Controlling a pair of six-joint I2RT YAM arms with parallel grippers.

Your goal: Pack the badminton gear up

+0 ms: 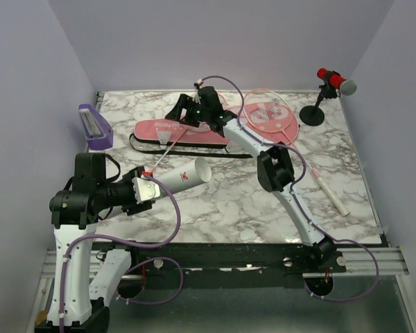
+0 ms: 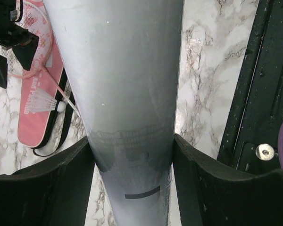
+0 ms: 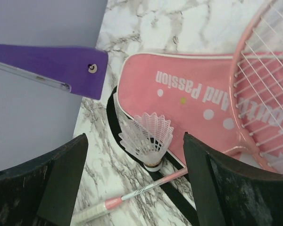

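My right gripper moves down and back onto the skirt rim of the white shuttlecock point(image 1: 164, 129) point(image 3: 148, 139) next, as that lies below my open fingers, nearer my base.
My left gripper point(image 1: 147, 189) is shut on the long white tube point(image 1: 182, 176) and holds it tilted above the table; the tube fills the left wrist view point(image 2: 127, 94). My right gripper point(image 1: 191, 114) is open above the pink-and-black racket bag point(image 1: 180, 130). In the right wrist view the white shuttlecock point(image 3: 148, 139) stands between my open fingers point(image 3: 61, 174), at the bag's point(image 3: 179, 94) edge on the black strap. One pink racket point(image 3: 266, 94) lies on the bag, with its shaft point(image 3: 146, 188) by the shuttlecock. A second racket point(image 1: 270, 114) lies to the right.
A purple box point(image 1: 93, 127) stands at the left wall, also in the right wrist view point(image 3: 52, 66). A red-and-grey microphone point(image 1: 335, 81) on a black stand is at the back right. The second racket's white handle point(image 1: 333, 195) points toward the right front.
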